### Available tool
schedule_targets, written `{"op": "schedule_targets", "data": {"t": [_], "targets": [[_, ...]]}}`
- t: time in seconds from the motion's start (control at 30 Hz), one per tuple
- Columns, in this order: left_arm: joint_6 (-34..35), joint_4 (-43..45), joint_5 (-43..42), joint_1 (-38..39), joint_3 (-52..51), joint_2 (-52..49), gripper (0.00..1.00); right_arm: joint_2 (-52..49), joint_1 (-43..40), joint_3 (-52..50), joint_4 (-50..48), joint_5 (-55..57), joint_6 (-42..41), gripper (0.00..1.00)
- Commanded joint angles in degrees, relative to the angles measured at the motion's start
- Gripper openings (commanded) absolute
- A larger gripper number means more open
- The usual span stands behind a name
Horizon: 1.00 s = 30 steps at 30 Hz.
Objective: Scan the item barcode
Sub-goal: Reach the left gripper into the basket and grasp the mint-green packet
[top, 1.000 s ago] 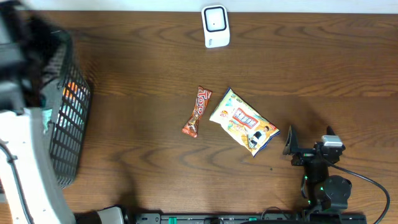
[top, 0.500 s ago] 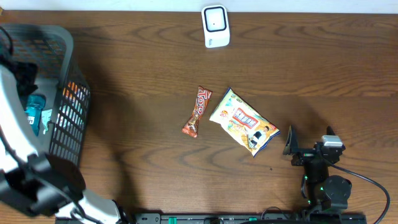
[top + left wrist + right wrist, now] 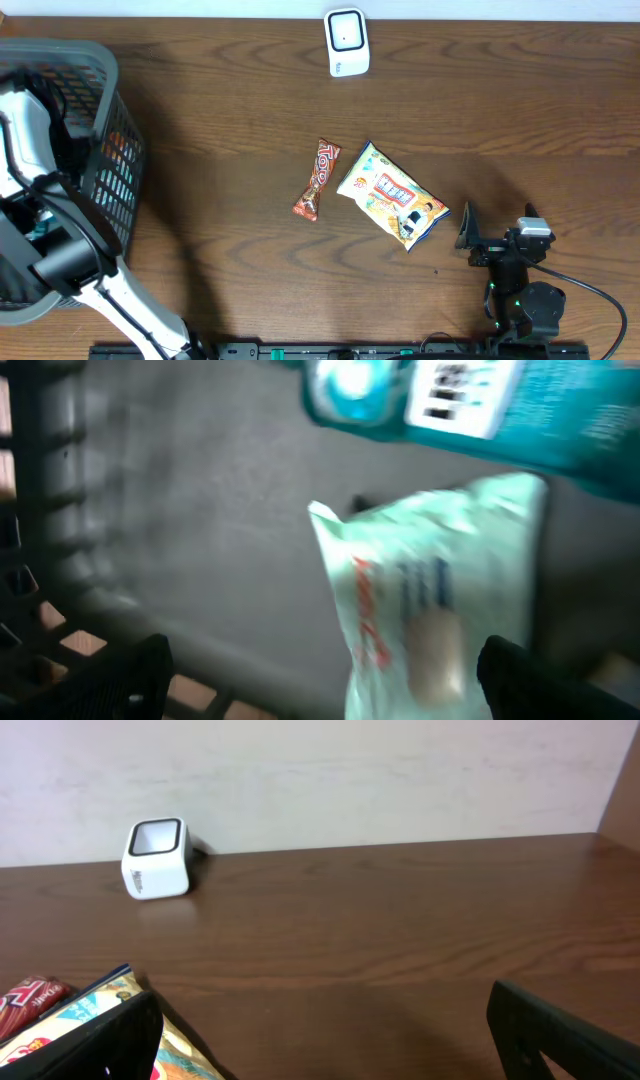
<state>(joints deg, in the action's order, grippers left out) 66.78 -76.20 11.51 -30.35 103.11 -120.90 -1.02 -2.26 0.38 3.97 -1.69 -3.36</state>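
The left gripper needs to go down around the pale green packet's lower end (image 3: pixel 421 662), which is between its open fingers, and close there.
My left arm (image 3: pixel 40 190) reaches down into the grey basket (image 3: pixel 108 75) at the table's left. Its gripper (image 3: pixel 330 685) is open just over a pale green packet (image 3: pixel 430 590), whose lower end lies between the two fingers. A teal packet (image 3: pixel 560 410) with a white barcode label (image 3: pixel 455 395) lies beyond it. The white scanner (image 3: pixel 347 42) stands at the table's far edge and also shows as the scanner (image 3: pixel 156 858) in the right wrist view. My right gripper (image 3: pixel 497 228) rests open and empty at the front right, next to the yellow snack bag (image 3: pixel 393 196).
A red-brown chocolate bar (image 3: pixel 317 179) lies left of the snack bag mid-table. The basket's mesh wall (image 3: pixel 40 610) runs close to my left finger. A pale wall (image 3: pixel 320 770) backs the table behind the scanner.
My left arm has swung over the basket and dropped into it. The right arm and the items on the table have not moved.
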Motion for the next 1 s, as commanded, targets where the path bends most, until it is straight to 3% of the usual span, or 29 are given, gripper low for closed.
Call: {"op": "schedule_targets", "data": {"t": [0.0, 0.23, 0.53, 0.63, 0.7, 0.97], "targets": [[7.2, 1.8, -0.3, -0.5, -2.5, -0.9, 0.98, 0.1, 0.6, -0.1, 0.2, 0.1, 0.7, 0.99], [6.4, 13.9, -8.0, -0.5, -10.2, -1.0, 0.98, 0.1, 0.6, -0.1, 0.2, 0.1, 0.7, 0.99], [6.4, 16.2, -8.3, -0.5, -17.3, -1.0, 0.97, 0.1, 0.6, -0.1, 0.2, 0.1, 0.7, 0.99], [5.9, 16.2, -7.9, -0.5, -17.4, -0.9, 0.57, 0.1, 0.6, -0.1, 0.2, 0.1, 0.7, 0.99], [5.9, 16.2, -7.9, -0.5, -17.4, -0.9, 0.43, 0.1, 0.6, -0.1, 0.2, 0.0, 0.7, 0.99], [-2.7, 15.9, -8.5, -0.7, -15.1, 2.1, 0.15, 0.1, 0.6, -0.1, 0.2, 0.1, 0.7, 0.99]]}}
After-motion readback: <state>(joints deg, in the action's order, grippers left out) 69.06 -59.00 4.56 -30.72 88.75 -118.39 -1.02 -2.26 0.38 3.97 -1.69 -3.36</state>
